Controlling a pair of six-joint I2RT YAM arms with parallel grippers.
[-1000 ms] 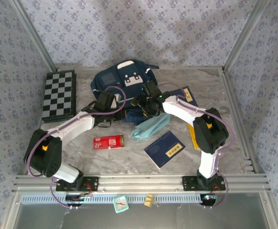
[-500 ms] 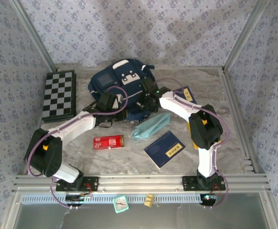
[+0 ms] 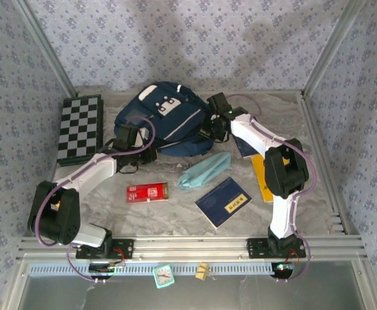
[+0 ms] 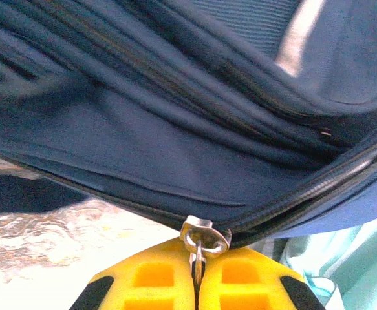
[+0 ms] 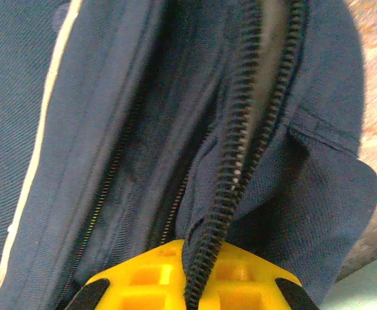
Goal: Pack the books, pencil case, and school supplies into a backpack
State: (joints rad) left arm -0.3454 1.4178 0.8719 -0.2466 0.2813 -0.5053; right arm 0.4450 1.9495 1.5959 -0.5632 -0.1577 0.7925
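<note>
My left gripper draws the metal zipper pull (image 4: 199,255) outward toward the chequered board next and releases it, since the backpack's board-side edge (image 4: 20,166) lies outward of my gripper.
The navy backpack (image 3: 165,119) lies at the back centre of the table, white patches up. My left gripper (image 3: 143,150) is at its near-left edge, shut on the metal zipper pull (image 4: 199,255) under the slider (image 4: 205,234). My right gripper (image 3: 214,126) is at its right side, shut on the backpack's zipper edge (image 5: 204,258), where the zip gapes open. The teal pencil case (image 3: 205,170) lies in front of the backpack. The red box (image 3: 147,192) and a navy book (image 3: 223,201) lie nearer. Another navy book (image 3: 245,144) and the yellow book (image 3: 262,175) lie partly under the right arm.
A chequered board (image 3: 79,129) lies at the back left. On the front rail sit a small teal clock (image 3: 164,276) and a tiny tan block (image 3: 202,271). Metal frame posts and patterned walls ring the table.
The right gripper has shut on the zipper edge and moved back and right. The left gripper has drawn left with the pull. The backpack has spread wider and shifted left.
</note>
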